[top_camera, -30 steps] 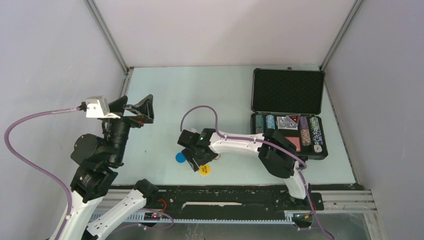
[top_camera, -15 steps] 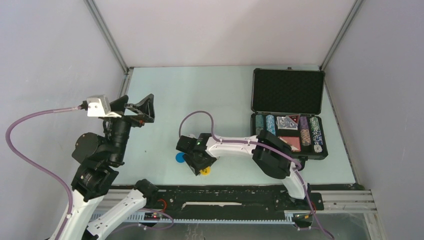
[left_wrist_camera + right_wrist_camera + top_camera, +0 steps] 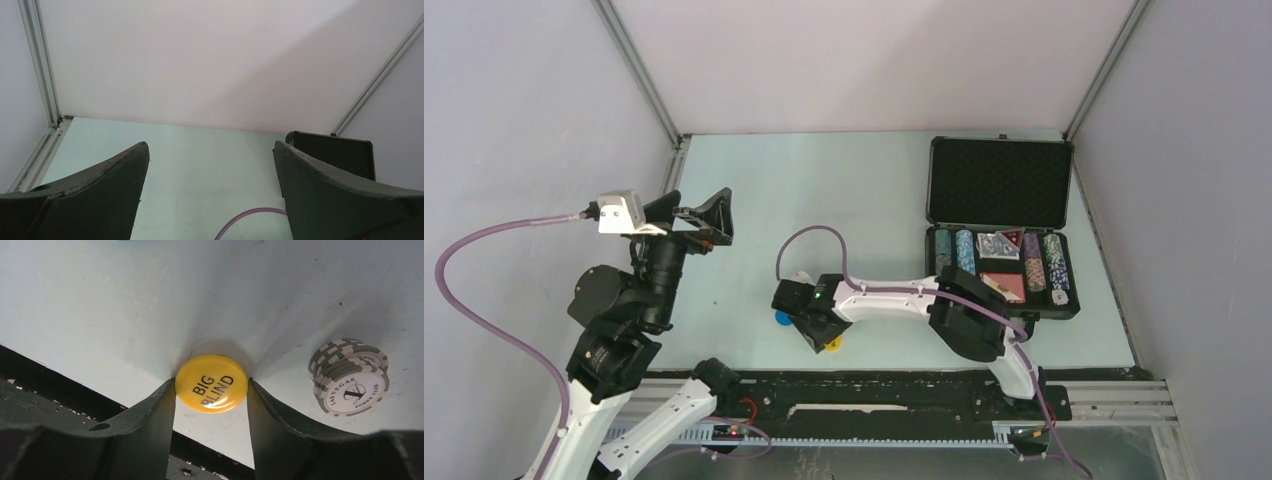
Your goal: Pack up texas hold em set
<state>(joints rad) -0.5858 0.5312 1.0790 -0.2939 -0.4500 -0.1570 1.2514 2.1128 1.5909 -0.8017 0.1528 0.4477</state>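
I will lift my right gripper next and swing it to the right in the top view, where the open case lies. Then I will release the button onto the case's red deck [image 3: 1011,287].
The black case [image 3: 1072,306] lies open at the right, its foam lid [image 3: 999,183] tilted back, with striped chip rows [image 3: 1052,260] and a red deck [image 3: 1011,287] inside. A yellow round button [image 3: 211,383] marked BIG BLIND lies on the table near the front edge. My right gripper [image 3: 210,386] is down over it, both fingers touching its opposite edges. In the top view that button [image 3: 834,344] peeks out beneath the right gripper [image 3: 822,335], and a blue round button [image 3: 780,319] lies just left of it. My left gripper [image 3: 700,215] is raised at the left, open and holding nothing.
A short stack of grey-and-white chips [image 3: 350,377] stands on the table right of the yellow button. The black front rail [image 3: 874,385] runs just in front of the gripper. The case lid [image 3: 332,155] shows in the left wrist view past the right finger.
My right gripper has shifted slightly left and lowered over the yellow button, and its fingers have closed in onto the button's edges. The left arm has not moved.
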